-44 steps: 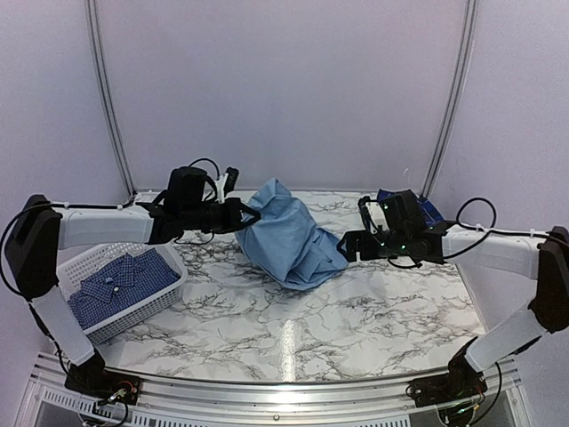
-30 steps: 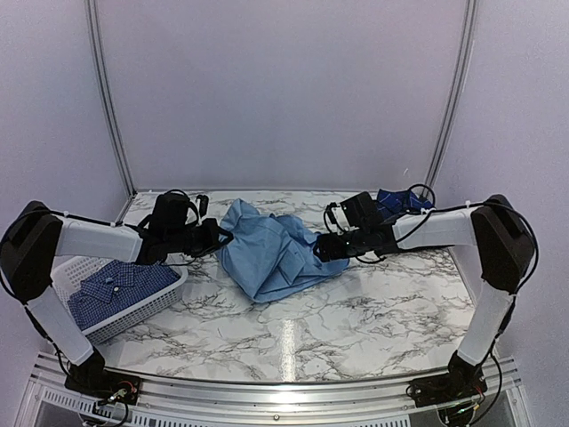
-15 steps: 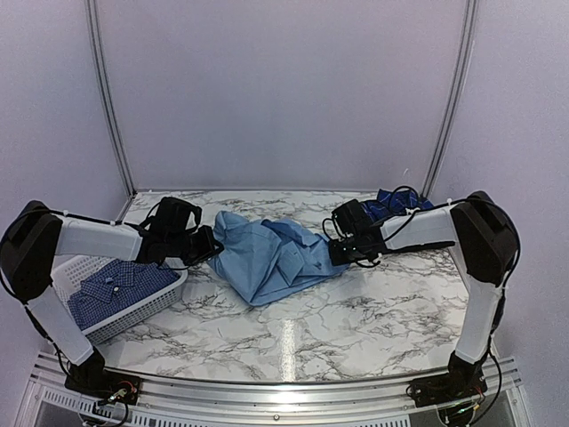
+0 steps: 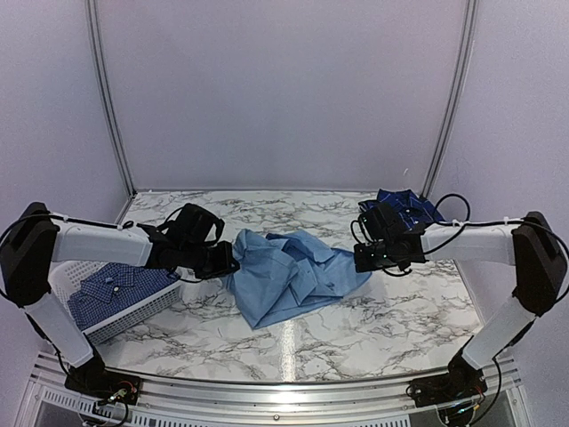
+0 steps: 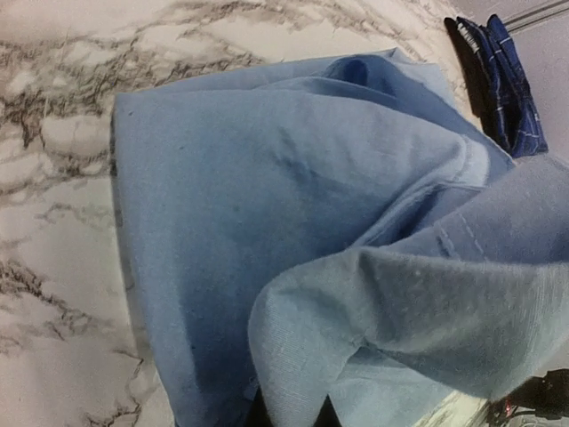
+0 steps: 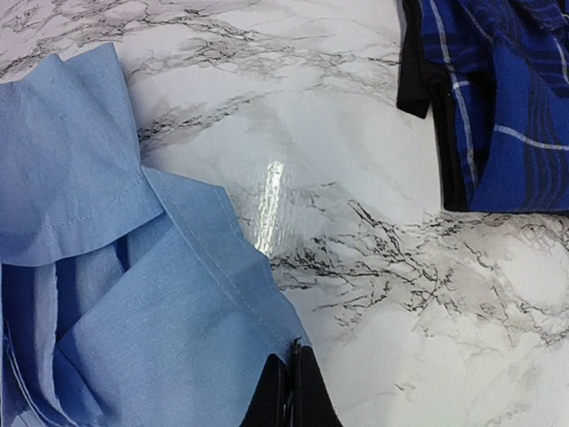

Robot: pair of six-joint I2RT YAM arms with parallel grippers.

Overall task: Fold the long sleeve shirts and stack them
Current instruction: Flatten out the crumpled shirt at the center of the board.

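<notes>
The marble farther outward is bare, so my left gripper next needs to pull the crumpled shirt's edge left in the top view, then outward, and release it.
The plain light blue shirt [image 4: 293,276] lies crumpled in the middle of the marble table [image 4: 373,329]. My left gripper [image 4: 229,261] is shut on its left edge. In the left wrist view the cloth [image 5: 267,196] drapes over my gripper [image 5: 289,416] and hides most of the fingers. My right gripper [image 4: 364,258] is shut on the shirt's right corner. The right wrist view shows that hemmed corner [image 6: 222,294] pinched between the closed fingertips of my gripper [image 6: 293,387]. The dark navy plaid shirt [image 4: 404,203] lies folded at the back right. The small-check blue shirt [image 4: 116,286] rests folded in a basket.
A white plastic basket [image 4: 133,318] stands at the left edge of the table, just in front of my left forearm and partly under it. The navy plaid shirt [image 6: 498,98] lies close beyond my right gripper. Booth walls enclose the table on the back and both sides.
The right gripper went from open to shut on the shirt's right corner and drew it rightwards. The left gripper moved left and nearer with its edge, and the shirt came down lower and flatter.
</notes>
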